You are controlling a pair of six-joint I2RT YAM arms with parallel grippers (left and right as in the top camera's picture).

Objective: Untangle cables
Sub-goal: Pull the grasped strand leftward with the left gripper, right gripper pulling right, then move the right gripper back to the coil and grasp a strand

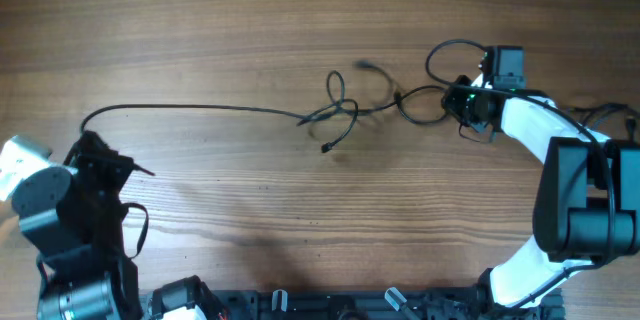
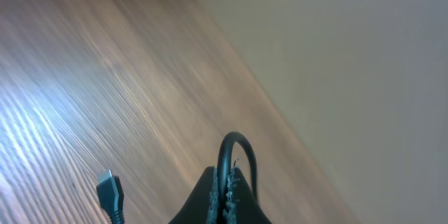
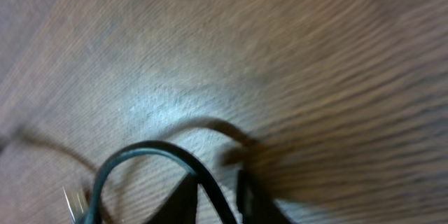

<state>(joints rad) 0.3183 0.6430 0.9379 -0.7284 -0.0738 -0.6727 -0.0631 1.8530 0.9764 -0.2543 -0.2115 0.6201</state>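
Observation:
My left gripper is still holding the loop. Next it needs to move to its right in the overhead view and down to the bare tabletop beside the knot to release it.
Thin black cables (image 1: 200,108) lie across the wooden table (image 1: 250,20) and meet in a knot (image 1: 335,110) near the middle. Small plug ends lie below (image 1: 327,147) and above right (image 1: 365,63) of the knot. My left gripper (image 1: 100,155) at the far left is shut on a cable loop (image 2: 234,143), with a plug (image 2: 110,192) hanging beside the fingers (image 2: 225,176). My right gripper (image 1: 460,105) sits at the cables' right end under a loop (image 1: 450,55). Its fingers (image 3: 217,176) stand slightly apart with a cable (image 3: 150,150) running between them.
The right arm's white links (image 1: 530,125) and black base (image 1: 585,200) fill the right side. Thicker black arm wires (image 1: 605,112) lie at the far right. The left arm's base (image 1: 70,250) is at the bottom left, and a black rail (image 1: 350,305) runs along the front edge.

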